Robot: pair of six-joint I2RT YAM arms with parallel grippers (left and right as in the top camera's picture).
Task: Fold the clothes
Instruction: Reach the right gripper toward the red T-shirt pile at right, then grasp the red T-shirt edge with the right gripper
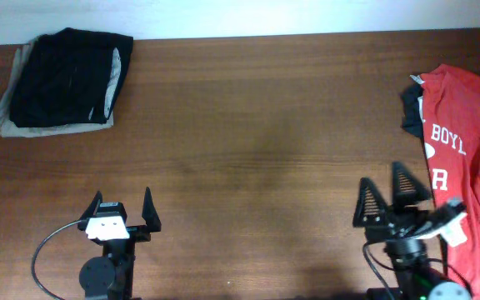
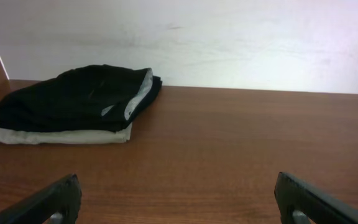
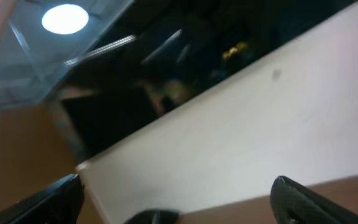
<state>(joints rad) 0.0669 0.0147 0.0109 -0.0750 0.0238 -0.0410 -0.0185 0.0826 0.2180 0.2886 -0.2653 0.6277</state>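
The right gripper's fingers face the wall, so next it will swing outward past the white lettering and then tilt down onto the red-orange T-shirt's fold.
A red-orange T-shirt [image 1: 465, 158] with white lettering lies spread at the table's right edge, over a dark garment [image 1: 412, 112]. My right gripper [image 1: 386, 193] is open and empty just left of the shirt, tilted upward; the right wrist view is blurred and shows the wall, with the fingers [image 3: 179, 199] wide apart. My left gripper [image 1: 124, 202] is open and empty near the front left; in the left wrist view its fingers [image 2: 179, 199] frame bare table.
A folded stack, a black garment [image 1: 72, 77] on a beige one [image 1: 7, 121], sits at the back left corner; it also shows in the left wrist view [image 2: 73, 99]. A white wall runs behind the wooden table [image 1: 265, 142].
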